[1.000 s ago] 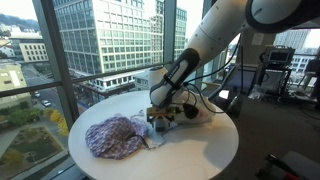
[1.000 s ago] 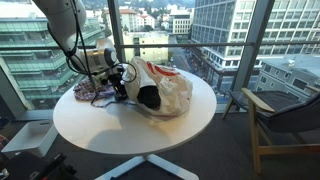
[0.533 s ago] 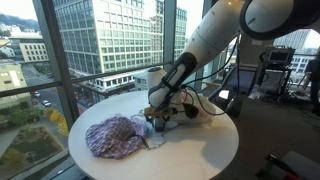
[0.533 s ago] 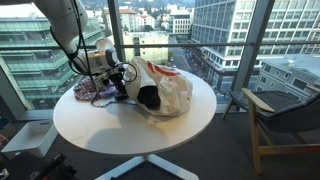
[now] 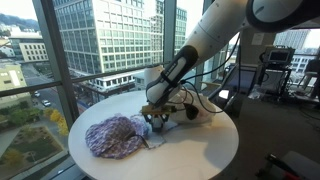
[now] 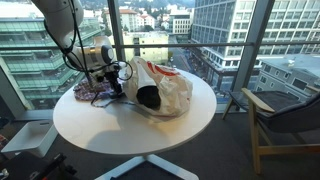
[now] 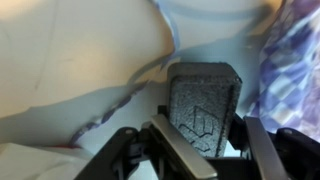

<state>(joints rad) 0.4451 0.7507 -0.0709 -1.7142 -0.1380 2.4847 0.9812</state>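
Note:
My gripper will next rise from beside the purple cloth (image 6: 88, 93), carry the block over to the white bag's dark opening (image 6: 149, 97) and let it go, since that opening is uncovered.
In the wrist view a dark grey block (image 7: 203, 105) with an embossed mark stands between the two fingers of my gripper (image 7: 205, 125), and both jaws press against its sides. In both exterior views the gripper (image 5: 158, 114) (image 6: 118, 84) hangs low over the round white table (image 5: 195, 152) (image 6: 125, 128). It is between a crumpled purple patterned cloth (image 5: 113, 136) (image 6: 88, 93) and a white plastic bag (image 6: 167, 88) (image 5: 197, 108). The cloth (image 7: 292, 70) shows at the right edge of the wrist view. The block shows between the fingers in one of the exterior views.
Floor-to-ceiling windows (image 5: 100, 45) run close behind the table. A wooden armchair (image 6: 288, 120) stands beside the table. Electronic equipment (image 5: 277, 68) stands further back in the room. The bag's dark opening (image 6: 148, 97) faces the table's front.
The jaws have closed in onto the dark grey block. The arm has shifted only slightly; cloth and bag have not moved.

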